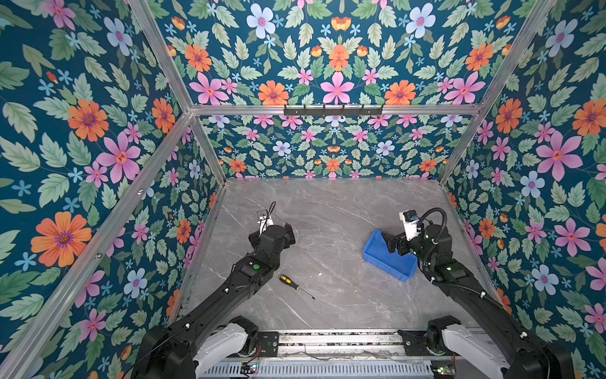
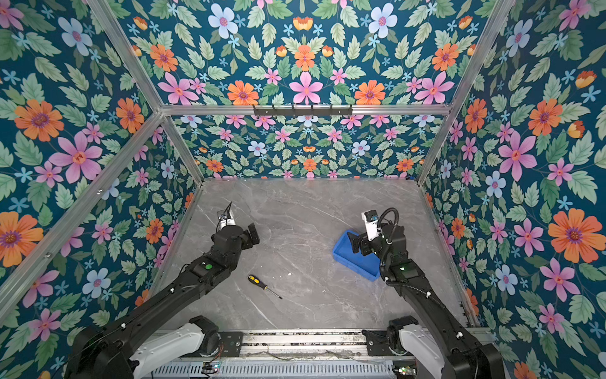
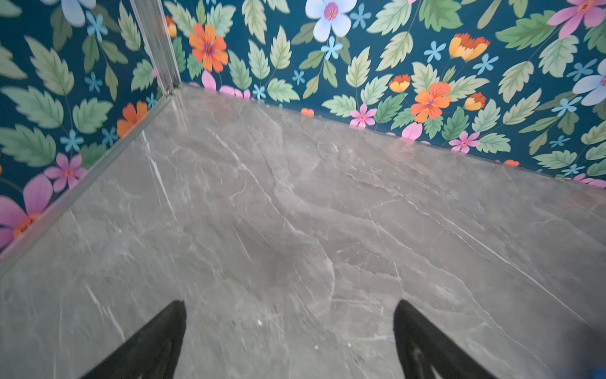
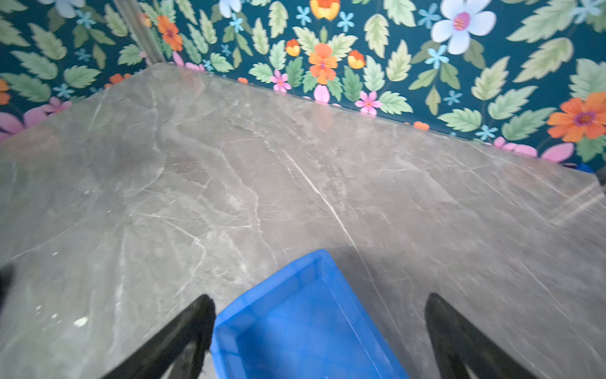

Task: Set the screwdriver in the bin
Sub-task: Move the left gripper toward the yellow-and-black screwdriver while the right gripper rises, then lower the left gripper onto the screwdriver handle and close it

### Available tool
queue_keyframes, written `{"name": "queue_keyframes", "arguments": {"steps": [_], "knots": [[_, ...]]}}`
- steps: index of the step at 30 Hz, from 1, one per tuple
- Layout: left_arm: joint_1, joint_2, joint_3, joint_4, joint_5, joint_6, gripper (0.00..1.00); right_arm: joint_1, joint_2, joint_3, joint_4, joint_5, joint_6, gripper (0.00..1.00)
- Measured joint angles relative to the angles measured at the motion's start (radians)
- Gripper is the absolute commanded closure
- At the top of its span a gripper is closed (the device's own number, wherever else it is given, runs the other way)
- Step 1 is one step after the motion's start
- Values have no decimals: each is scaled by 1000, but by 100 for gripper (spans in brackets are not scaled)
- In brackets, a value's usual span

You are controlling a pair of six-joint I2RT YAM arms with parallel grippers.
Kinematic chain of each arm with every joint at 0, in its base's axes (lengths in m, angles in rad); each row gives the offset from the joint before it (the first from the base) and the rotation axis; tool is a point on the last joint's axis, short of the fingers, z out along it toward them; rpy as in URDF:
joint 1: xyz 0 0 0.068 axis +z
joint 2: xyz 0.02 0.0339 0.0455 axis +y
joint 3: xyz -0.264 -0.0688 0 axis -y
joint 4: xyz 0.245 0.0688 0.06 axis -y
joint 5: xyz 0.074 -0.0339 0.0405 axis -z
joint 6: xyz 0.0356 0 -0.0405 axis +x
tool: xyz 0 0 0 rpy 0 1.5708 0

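My left gripper should draw back next, tilt its fingers downward and lower them onto the screwdriver's handle (image 1: pixel 286 280), because it lies below the gripper and nearer my base.
The screwdriver (image 1: pixel 296 287) (image 2: pixel 265 286), with its black-and-yellow handle and thin dark shaft, lies flat on the grey marble table near the front middle, and neither gripper touches it. The blue bin (image 1: pixel 383 262) (image 2: pixel 352 262) (image 4: pixel 305 328) sits empty on the right side of the table. My right gripper (image 1: pixel 393 244) (image 2: pixel 355 244) (image 4: pixel 319 298) hovers open over the bin's far end, with nothing between its fingers. My left gripper (image 1: pixel 272 233) (image 2: pixel 234 233) (image 3: pixel 288 306) is open over bare table, behind and to the left of the screwdriver. Neither wrist view shows the screwdriver.
Flowered walls with aluminium posts close the table (image 1: pixel 328 213) in at the back, left and right. A metal rail (image 1: pixel 337 341) runs along the front edge between the two arm bases. A few small white specks (image 1: pixel 319 274) dot the table.
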State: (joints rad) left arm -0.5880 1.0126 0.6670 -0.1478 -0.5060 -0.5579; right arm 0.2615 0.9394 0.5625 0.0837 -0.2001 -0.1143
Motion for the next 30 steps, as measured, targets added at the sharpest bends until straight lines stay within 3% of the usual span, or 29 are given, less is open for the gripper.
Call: {"name": "queue_keyframes", "arguments": {"steps": [10,14,23,30], "knots": [[-72,-7,13,-375,119,-449,0,241,53,96,-88,-43,-62,1],[-104,42,24,-460,196,-574,7,327,100,128,-107,-61,-100,1],[-106,166,51,-561,272,-692,21,373,140,147,-126,-87,-124,1],[-100,288,69,-566,323,-689,35,373,148,174,-143,-103,-132,1]]}}
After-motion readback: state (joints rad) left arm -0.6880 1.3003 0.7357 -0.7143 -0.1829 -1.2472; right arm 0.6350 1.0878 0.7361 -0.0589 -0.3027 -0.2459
